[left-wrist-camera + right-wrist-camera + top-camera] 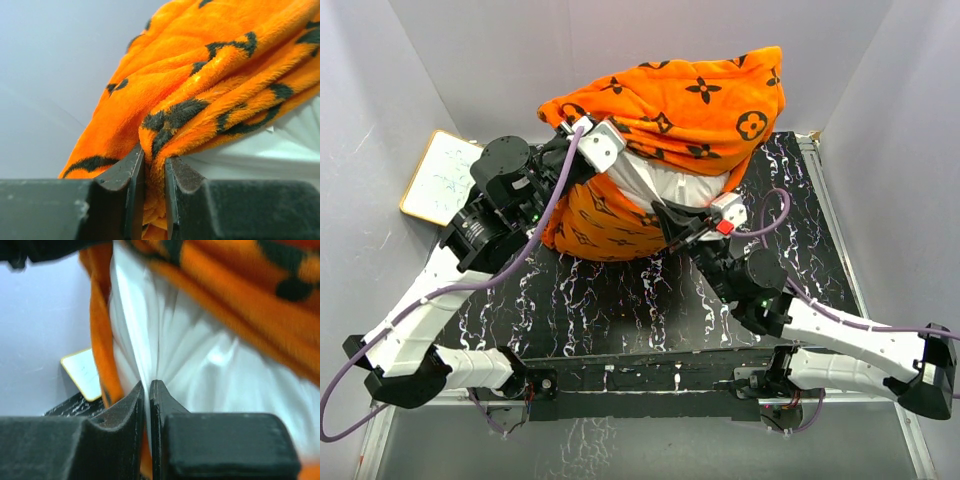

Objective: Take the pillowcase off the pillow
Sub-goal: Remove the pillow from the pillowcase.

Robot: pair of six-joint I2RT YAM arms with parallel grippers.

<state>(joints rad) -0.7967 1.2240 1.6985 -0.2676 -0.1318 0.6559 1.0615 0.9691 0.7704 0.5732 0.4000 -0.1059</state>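
Note:
The pillow sits inside the pillowcase. Next, my right gripper will pull back and down, and the pinched white fabric will slip out of its fingers before they open.
The orange pillowcase with dark brown motifs is bunched high at the back of the table. The white pillow shows out of its open mouth. My left gripper is shut on a fold of the pillowcase's edge at the upper left and holds it lifted. My right gripper is shut on a pinch of the pillow's white fabric at the lower front. A lower flap of the pillowcase hangs below the pillow.
A small white wood-framed board lies at the left, off the black marbled mat; it also shows in the right wrist view. Grey walls close in at the back and both sides.

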